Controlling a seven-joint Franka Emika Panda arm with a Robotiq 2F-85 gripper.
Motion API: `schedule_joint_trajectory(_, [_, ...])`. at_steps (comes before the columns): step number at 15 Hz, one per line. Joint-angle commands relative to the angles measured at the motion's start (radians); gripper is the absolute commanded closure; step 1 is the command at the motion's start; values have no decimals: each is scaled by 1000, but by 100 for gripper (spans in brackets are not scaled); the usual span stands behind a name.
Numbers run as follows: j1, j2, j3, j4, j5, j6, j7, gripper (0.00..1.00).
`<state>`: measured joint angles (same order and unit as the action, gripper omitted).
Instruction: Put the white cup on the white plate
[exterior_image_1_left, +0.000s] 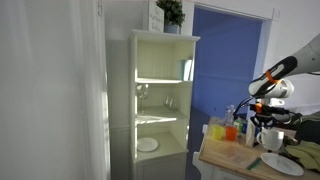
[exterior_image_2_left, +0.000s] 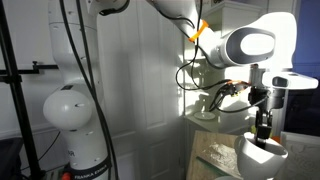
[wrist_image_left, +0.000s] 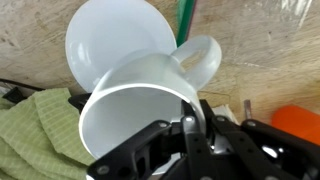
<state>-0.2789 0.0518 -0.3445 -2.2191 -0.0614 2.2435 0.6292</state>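
Note:
The white plate lies at the top left in the wrist view, so my gripper should next move that way, lower the hanging cup onto the white plate (exterior_image_1_left: 284, 163) (wrist_image_left: 112, 38) and let go.
In the wrist view my gripper (wrist_image_left: 190, 130) is shut on the rim of the white cup (wrist_image_left: 135, 110), one finger inside and one outside, next to the handle. The white plate (wrist_image_left: 112, 38) lies on the wooden table just beyond the cup, partly covered by it. In both exterior views the gripper (exterior_image_1_left: 268, 124) (exterior_image_2_left: 263, 126) points down with the cup (exterior_image_1_left: 272, 140) (exterior_image_2_left: 262, 155) hanging under it, just above the table. The plate (exterior_image_1_left: 284, 163) shows close beside the cup in an exterior view.
A green cloth (wrist_image_left: 35, 125) lies left of the cup and an orange object (wrist_image_left: 298, 120) to its right. Orange and yellow containers (exterior_image_1_left: 232, 130) stand at the table's back. A white shelf unit (exterior_image_1_left: 160, 100) holds a plain plate (exterior_image_1_left: 147, 145).

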Motion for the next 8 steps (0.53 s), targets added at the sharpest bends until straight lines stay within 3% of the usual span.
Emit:
schedule_joint_trajectory(1, [-42,-107,-22,-113,16,59,-28,97])
schedule_joint_trajectory(8, [-86,-233,-15,-268,-38,187,12,97])
